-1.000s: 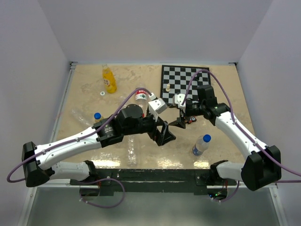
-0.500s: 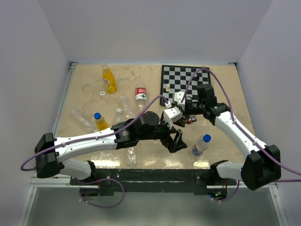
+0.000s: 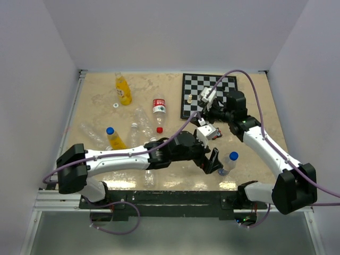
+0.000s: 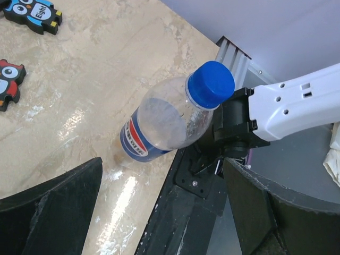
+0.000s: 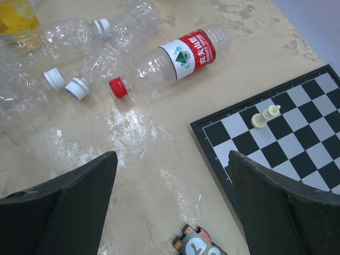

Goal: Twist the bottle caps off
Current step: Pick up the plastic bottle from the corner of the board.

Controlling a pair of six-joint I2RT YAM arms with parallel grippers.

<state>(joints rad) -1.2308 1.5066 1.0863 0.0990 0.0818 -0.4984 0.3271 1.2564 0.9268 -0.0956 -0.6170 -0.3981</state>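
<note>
The left gripper moves down and around the clear bottle's upper body [image 3: 229, 163] [image 4: 171, 112] next, because it still stands beyond the gripper's fingers, to the right in the top view.
A clear bottle with a blue-and-white label [image 3: 227, 165] [image 4: 159, 127] stands near the table's front edge, its blue cap [image 3: 233, 155] [image 4: 211, 85] on. My left gripper [image 3: 213, 159] [image 4: 164, 212] is open just left of it, and the bottle lies beyond the fingertips, not between them. My right gripper [image 3: 208, 112] [image 5: 172, 212] hangs open and holds nothing, above bare table beside the chessboard. An orange bottle with a blue cap [image 3: 112, 138] stands at the left. Another orange bottle [image 3: 122, 89] stands at the back.
A red-labelled clear bottle [image 3: 159, 107] [image 5: 175, 58] with a red cap [image 5: 118, 87] lies mid-table among crumpled clear bottles [image 3: 137, 123] with white caps [image 5: 78, 88]. The chessboard [image 3: 228, 85] [image 5: 276, 143] holds pale pieces [image 5: 264, 117]. Owl-shaped tiles [image 4: 32, 13] lie near the left gripper.
My left arm has swung right and toward the front edge, ending beside the blue-capped clear bottle. The right gripper has drawn back toward the chessboard. Both stayed open.
</note>
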